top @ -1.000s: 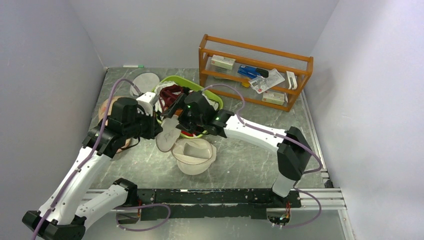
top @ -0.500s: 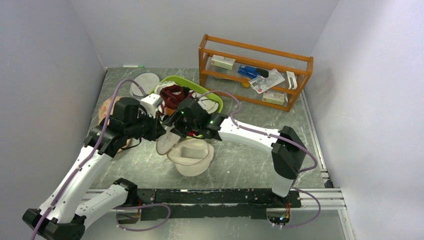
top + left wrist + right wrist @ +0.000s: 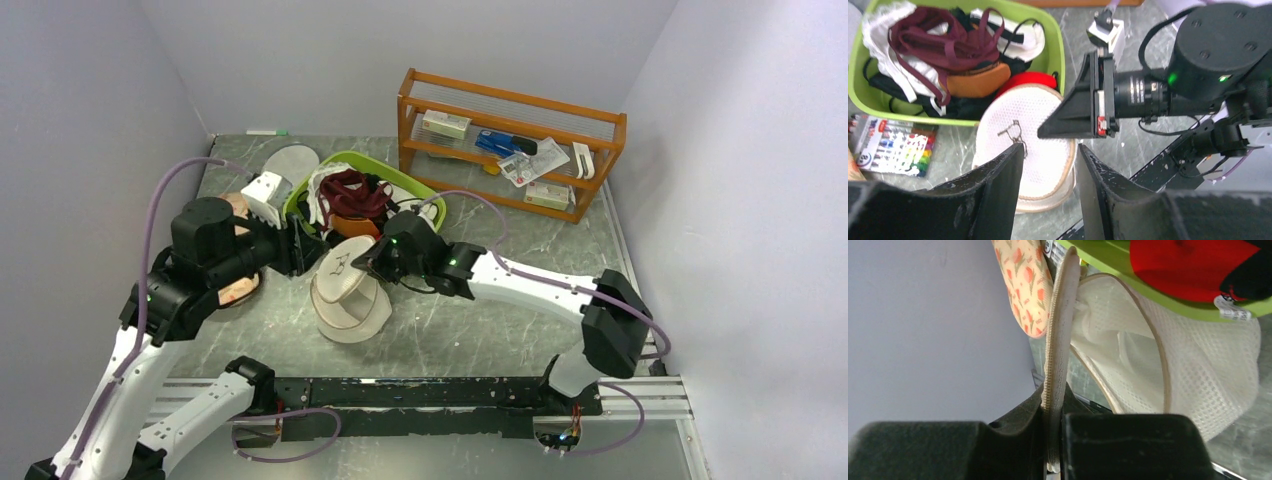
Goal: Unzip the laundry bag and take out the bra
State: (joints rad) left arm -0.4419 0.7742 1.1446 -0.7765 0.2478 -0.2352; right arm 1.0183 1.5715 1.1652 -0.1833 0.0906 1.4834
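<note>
The lid stands raised off the bag's open mesh body, so my right gripper should next move back and down to release the lid's zip edge over that body.
The white mesh laundry bag [image 3: 348, 300] lies on the table in front of the green basket [image 3: 300, 197], its cream lid [image 3: 1003, 120] with the black squiggle facing up. My right gripper [image 3: 364, 262] is shut on the lid's zip edge [image 3: 1054, 365], which runs between its jaws. The bag's mesh body [image 3: 1208, 375] hangs open beyond it. My left gripper [image 3: 1050, 160] hovers open just left of the bag and holds nothing. The maroon bra [image 3: 350, 190] lies on top of the clothes in the basket [image 3: 1060, 55], its thin straps [image 3: 943, 42] loose.
A wooden rack [image 3: 510, 150] with small items stands at the back right. A plain white disc [image 3: 290, 162] lies behind the basket. A marker pack [image 3: 893, 150] and a floral cloth [image 3: 1025, 285] lie left of the bag. A red garment [image 3: 1188, 265] and an orange-brown item [image 3: 978, 82] sit in the basket.
My left gripper opened, let go of the bag and moved up. My right gripper closed on the lid's zip edge, and the bag shifted left.
</note>
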